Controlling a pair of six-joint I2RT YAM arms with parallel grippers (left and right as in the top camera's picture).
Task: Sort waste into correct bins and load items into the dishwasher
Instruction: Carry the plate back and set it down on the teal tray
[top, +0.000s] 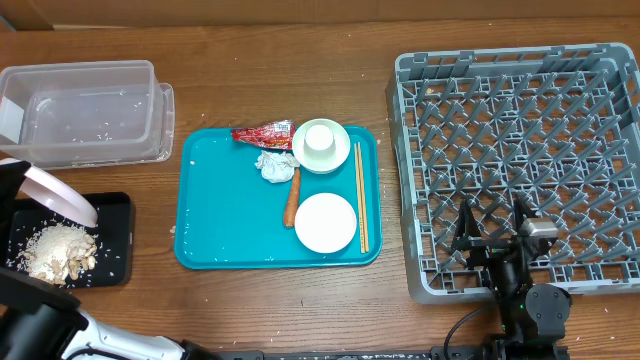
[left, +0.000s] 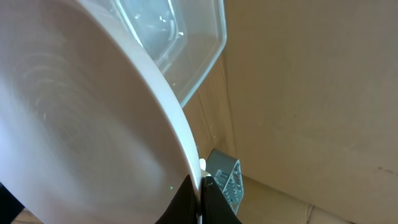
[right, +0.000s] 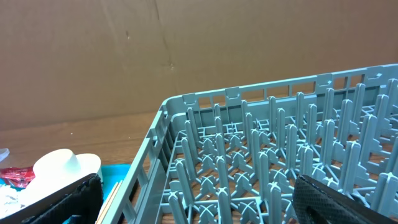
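My left gripper needs to move the plate it is holding to the right in the overhead view next, to the teal tray's bare part (top: 234, 212). Then it should lower the plate and let go of it.
My left gripper (left: 200, 205) is shut on the rim of the large white plate (top: 62, 198), held tilted over the black tray (top: 118, 215), where white and beige scraps (top: 55, 252) lie. The plate fills the left half of the left wrist view (left: 74, 124). The clear tub (top: 80, 112) stands behind. On the teal tray (top: 225, 215) lie a red wrapper (top: 263, 133), white tissue (top: 274, 166), orange stick (top: 292, 197), cup on a bowl (top: 321, 143), small white bowl (top: 326, 222) and chopsticks (top: 361, 195). My right gripper (top: 493, 228) is open and empty over the grey rack's (top: 520, 150) front edge.
Bare wooden table lies between the black tray and the teal tray. A brown cardboard wall (right: 155, 50) stands behind the table.
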